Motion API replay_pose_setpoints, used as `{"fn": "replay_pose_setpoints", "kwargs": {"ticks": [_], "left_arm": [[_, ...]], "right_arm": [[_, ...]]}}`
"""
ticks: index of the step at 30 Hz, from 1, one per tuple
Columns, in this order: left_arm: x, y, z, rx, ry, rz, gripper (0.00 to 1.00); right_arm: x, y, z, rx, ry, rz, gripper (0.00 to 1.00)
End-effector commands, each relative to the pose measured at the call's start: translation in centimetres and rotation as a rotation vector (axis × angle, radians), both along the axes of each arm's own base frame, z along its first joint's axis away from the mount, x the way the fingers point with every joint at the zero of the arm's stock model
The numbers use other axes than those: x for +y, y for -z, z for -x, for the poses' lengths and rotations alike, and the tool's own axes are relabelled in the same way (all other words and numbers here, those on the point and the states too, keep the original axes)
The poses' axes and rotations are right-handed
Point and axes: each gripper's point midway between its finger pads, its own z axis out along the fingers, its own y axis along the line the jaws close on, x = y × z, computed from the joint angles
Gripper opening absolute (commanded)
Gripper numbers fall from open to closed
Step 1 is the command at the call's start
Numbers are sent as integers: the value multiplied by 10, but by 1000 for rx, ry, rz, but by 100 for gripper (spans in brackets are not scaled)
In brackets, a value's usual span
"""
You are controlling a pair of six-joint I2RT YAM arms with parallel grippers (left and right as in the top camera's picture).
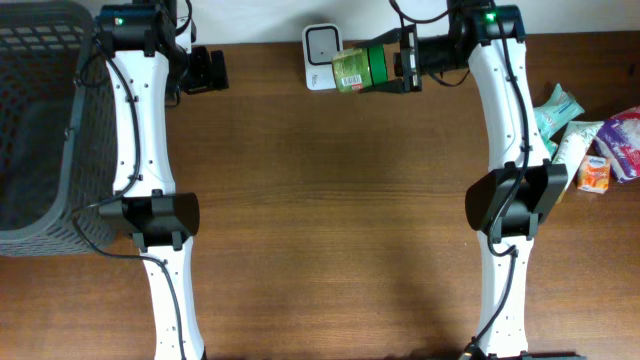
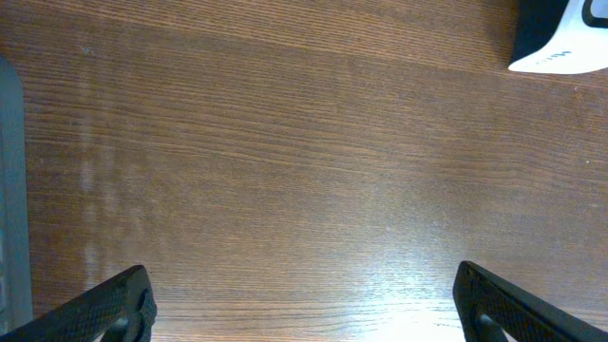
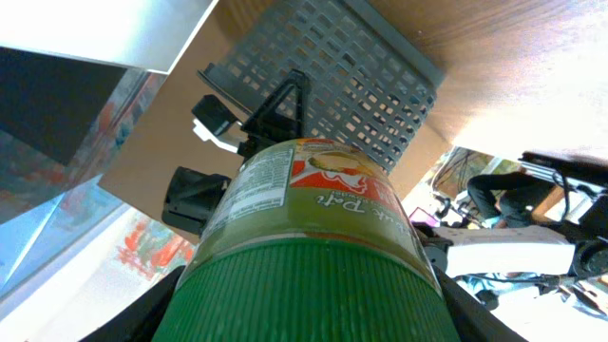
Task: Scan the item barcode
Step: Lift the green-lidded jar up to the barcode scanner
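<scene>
My right gripper is holding the jar (image 1: 350,69) sideways, so it needs to swing toward the packets, turn downward, lower the jar onto the tabletop beside them and release it upright.
The item is a green-lidded jar (image 1: 350,69) with a yellow-green label, held on its side above the table's far edge. My right gripper (image 1: 393,63) is shut on its ribbed lid, and the jar's base points left at the white scanner (image 1: 322,45), almost touching it. In the right wrist view the jar (image 3: 304,218) fills the frame between the right gripper's (image 3: 309,309) fingers, with a red-and-white label showing. My left gripper (image 1: 207,70) hangs open at the far left with nothing between its fingers (image 2: 119,304). A corner of the scanner (image 2: 560,38) shows in the left wrist view.
A grey mesh basket (image 1: 40,120) stands at the left edge of the table. Several packets and a small orange box (image 1: 595,150) lie at the right edge. Both arm bases stand near the front.
</scene>
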Motion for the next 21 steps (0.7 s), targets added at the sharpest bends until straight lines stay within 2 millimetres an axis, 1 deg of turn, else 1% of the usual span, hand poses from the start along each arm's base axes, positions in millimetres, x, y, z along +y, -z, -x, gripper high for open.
{"fn": "replay_pose_setpoints", "kwargs": {"ticks": [1, 8, 11, 13, 14, 15, 17, 18, 19, 21], "left_arm": [[0, 0, 0, 1, -8, 6, 99], [0, 0, 0, 1, -8, 6, 99], [0, 0, 0, 1, -8, 6, 99], [0, 0, 0, 1, -8, 6, 99], [0, 0, 0, 1, -8, 6, 99], [0, 0, 0, 1, -8, 6, 99], [0, 0, 0, 1, -8, 6, 99], [0, 0, 0, 1, -8, 6, 99], [0, 0, 0, 1, -8, 6, 99], [0, 0, 0, 1, -8, 6, 99]], "right_arm": [[6, -15, 4, 51, 0, -25, 46], [7, -10, 2, 52, 9, -1, 46], [7, 1, -1, 33, 29, 67, 47], [10, 20, -6, -27, 46, 189, 46], [13, 38, -9, -94, 49, 306, 46], [16, 48, -13, -154, 48, 385, 47], [21, 65, -25, -326, 33, 544, 46], [21, 74, -34, -435, 23, 659, 46], [18, 81, -43, -522, 19, 772, 46], [13, 86, -61, -678, 18, 947, 46]]}}
